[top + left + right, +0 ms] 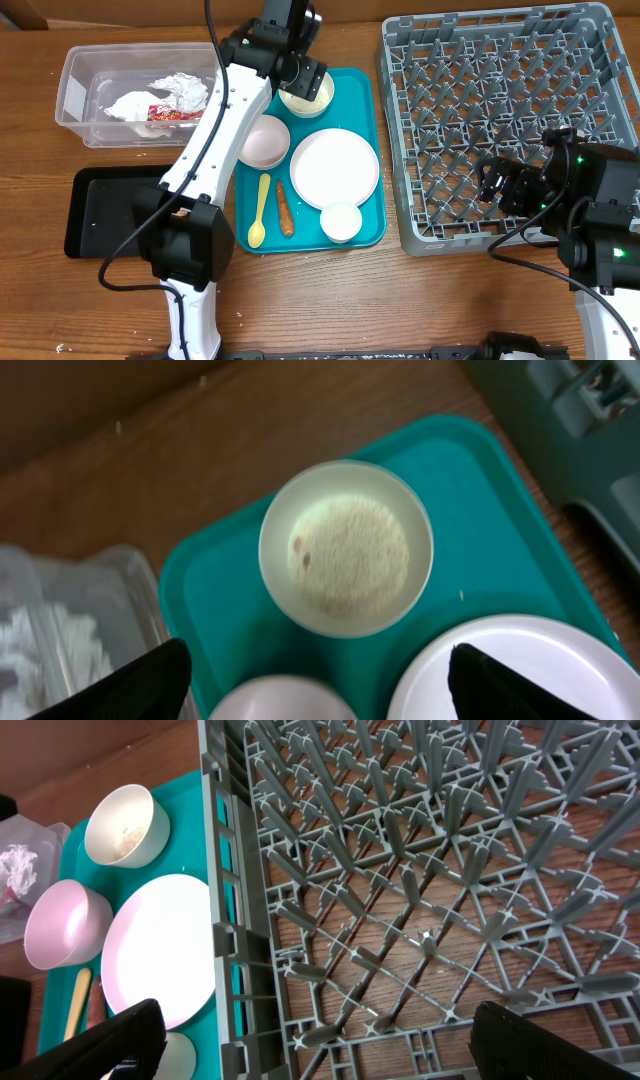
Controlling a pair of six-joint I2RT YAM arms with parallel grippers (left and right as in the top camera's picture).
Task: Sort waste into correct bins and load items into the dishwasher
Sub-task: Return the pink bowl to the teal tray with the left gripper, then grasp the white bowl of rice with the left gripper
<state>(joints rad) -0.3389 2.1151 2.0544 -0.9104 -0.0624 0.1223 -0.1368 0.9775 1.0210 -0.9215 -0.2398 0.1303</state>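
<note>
Empty tray leaves room for a finger on the side of the white bowl that faces the plate. My left gripper needs to go down to the white bowl's rim (314, 115) (404, 606) there next.
My left gripper (305, 80) is open and empty above a white bowl of rice grains (346, 548) at the back of the teal tray (480, 510). A pink bowl (264, 141), white plate (334, 167), small cup (341, 221), yellow spoon (260, 210) and brown stick (285, 208) lie on that tray. The clear tub (80, 95) holds crumpled napkins (170, 92) and a red wrapper (165, 113). My right gripper (315, 1040) is open and empty over the grey rack's (420, 870) front left corner.
The black tray (110, 210) lies front left beside my left arm's base. The rack (500, 120) fills the right of the table and holds no dishes. The tub's wall (60, 630) shows left of the left fingers.
</note>
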